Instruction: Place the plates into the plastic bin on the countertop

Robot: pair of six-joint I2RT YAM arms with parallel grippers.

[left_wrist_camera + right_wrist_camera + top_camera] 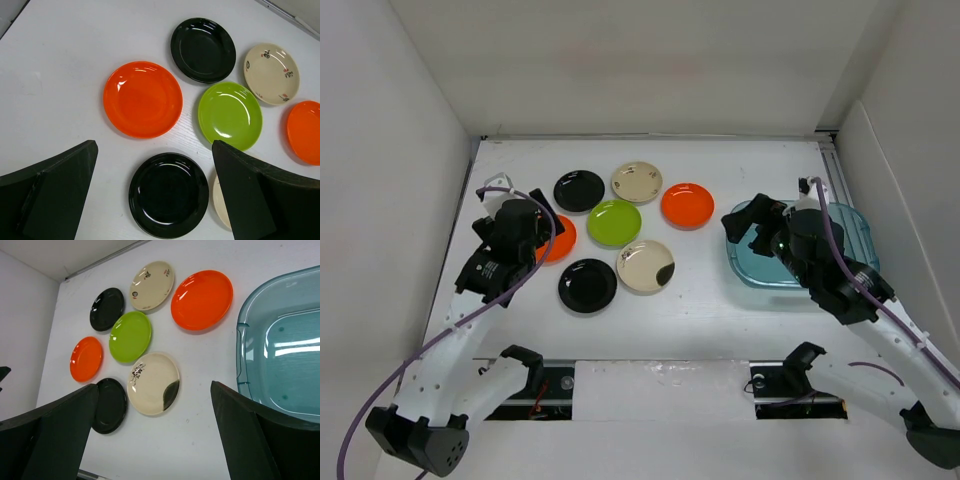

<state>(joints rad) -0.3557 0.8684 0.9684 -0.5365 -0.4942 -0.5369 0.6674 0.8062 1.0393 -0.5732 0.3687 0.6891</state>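
My right gripper descends to its left in the top view next, onto the cream plate's dark-patched rim, which lies below, facing bare countertop.
Several small glossy plates lie in a cluster on the white countertop: a black plate, a cream plate, an orange plate, a lime plate, a second black plate and a cream plate with a dark patch. Another orange plate is half hidden under my left gripper in the top view. The left gripper hangs open above the left orange plate. My right gripper is open and empty beside the teal plastic bin, over the bin's left edge.
White walls close in the left, back and right sides. A metal rail runs along the right edge behind the bin. The arm bases and mounting brackets sit at the near edge, with purple cables looping off both arms.
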